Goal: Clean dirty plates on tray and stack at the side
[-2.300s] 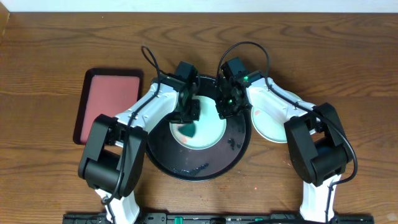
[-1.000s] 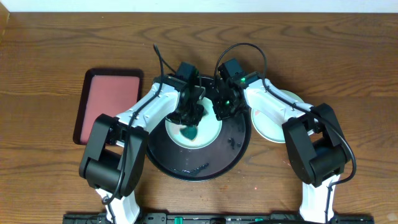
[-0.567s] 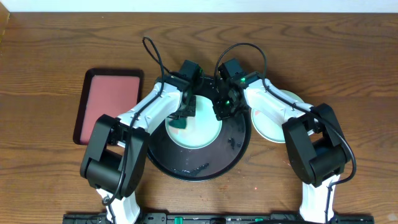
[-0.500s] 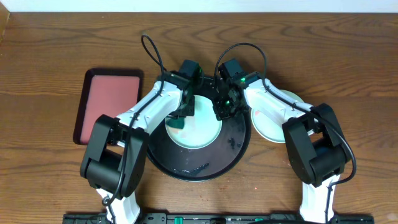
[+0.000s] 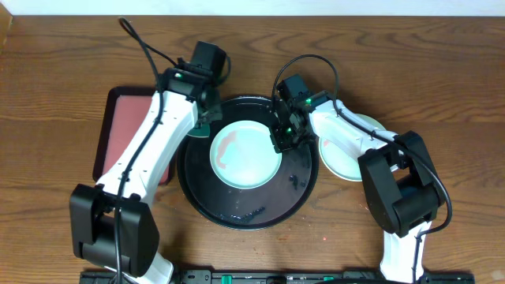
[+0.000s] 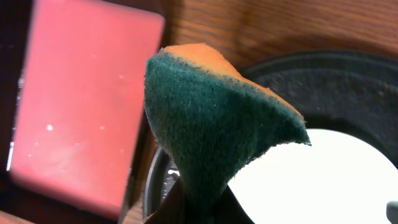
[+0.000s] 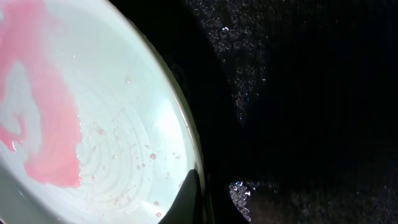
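The robot should lift its right gripper across to the pale plate (image 5: 340, 161), which sits to the gripper's right in the overhead view, and lower the held plate's rim to release it stacked.
A pale mint-green plate (image 5: 251, 158) lies in the round black tray (image 5: 237, 211), and a pink-red smear (image 5: 224, 146) covers its left part. My right gripper (image 5: 282, 140) is shut on the plate's right rim. In the right wrist view, one dark fingertip (image 7: 191, 194) rests on the wet plate (image 7: 106, 124) just inside its rim, with the tray's black floor (image 7: 298, 93) beside it. My left gripper (image 5: 202, 118) hangs over the tray's left rim, shut on the teal sponge (image 6: 211, 137), whose orange back shows only along its far edge. The left gripper (image 6: 199, 205) pinches the sponge's lower end.
A red rectangular tray (image 5: 130, 130) lies left of the black tray, partly under my left arm. Right of the black tray, a pale plate (image 5: 347, 162) sits on the wood under my right arm. Water drops glisten on the black tray's floor (image 5: 296, 181).
My left arm has lifted the sponge off the plate and swung it forward and left to the tray's left rim. The plate's smear now shows. The right gripper has stayed put.
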Tool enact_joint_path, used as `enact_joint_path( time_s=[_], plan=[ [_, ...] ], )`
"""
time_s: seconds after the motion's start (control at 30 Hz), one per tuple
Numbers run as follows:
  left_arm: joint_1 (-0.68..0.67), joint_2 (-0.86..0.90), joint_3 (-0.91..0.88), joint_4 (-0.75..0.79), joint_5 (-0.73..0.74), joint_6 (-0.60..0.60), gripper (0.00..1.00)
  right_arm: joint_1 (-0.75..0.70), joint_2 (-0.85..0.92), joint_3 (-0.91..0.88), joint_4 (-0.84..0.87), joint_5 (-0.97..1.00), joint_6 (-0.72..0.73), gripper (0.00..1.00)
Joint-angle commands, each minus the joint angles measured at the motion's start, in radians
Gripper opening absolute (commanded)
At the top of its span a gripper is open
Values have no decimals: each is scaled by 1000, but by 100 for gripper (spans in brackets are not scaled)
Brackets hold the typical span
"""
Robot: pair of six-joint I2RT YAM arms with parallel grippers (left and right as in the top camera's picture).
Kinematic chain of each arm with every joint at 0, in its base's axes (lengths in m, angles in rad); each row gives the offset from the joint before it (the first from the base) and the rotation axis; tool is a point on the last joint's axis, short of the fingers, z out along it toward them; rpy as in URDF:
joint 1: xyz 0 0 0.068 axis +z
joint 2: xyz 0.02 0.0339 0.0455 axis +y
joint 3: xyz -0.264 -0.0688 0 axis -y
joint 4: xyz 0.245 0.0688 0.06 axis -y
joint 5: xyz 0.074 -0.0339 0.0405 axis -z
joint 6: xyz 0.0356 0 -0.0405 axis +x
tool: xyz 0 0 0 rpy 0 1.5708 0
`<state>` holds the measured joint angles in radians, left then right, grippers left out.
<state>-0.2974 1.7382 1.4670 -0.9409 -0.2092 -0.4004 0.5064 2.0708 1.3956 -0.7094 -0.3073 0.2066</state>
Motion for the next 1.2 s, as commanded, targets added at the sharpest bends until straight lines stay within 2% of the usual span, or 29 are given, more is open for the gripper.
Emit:
enact_joint_path(
  time_s=[0.0, 0.17, 0.67, 0.8, 1.17],
  plan=[
    [18, -1, 18, -10, -19, -17, 8, 11, -31, -1, -17, 32, 31, 1],
    [18, -1, 18, -8, -19, -17, 8, 24, -114, -1, -53, 191, 48, 1],
    [18, -1, 18, -6, -20, -17, 8, 222, -452, -1, -132, 961, 52, 1],
    [18, -1, 18, -5, -20, -17, 8, 305, -494, -1, -148, 1197, 64, 1],
    [18, -1, 18, -5, -20, -17, 8, 491, -509, -1, -166, 1661, 66, 1]
  ],
)
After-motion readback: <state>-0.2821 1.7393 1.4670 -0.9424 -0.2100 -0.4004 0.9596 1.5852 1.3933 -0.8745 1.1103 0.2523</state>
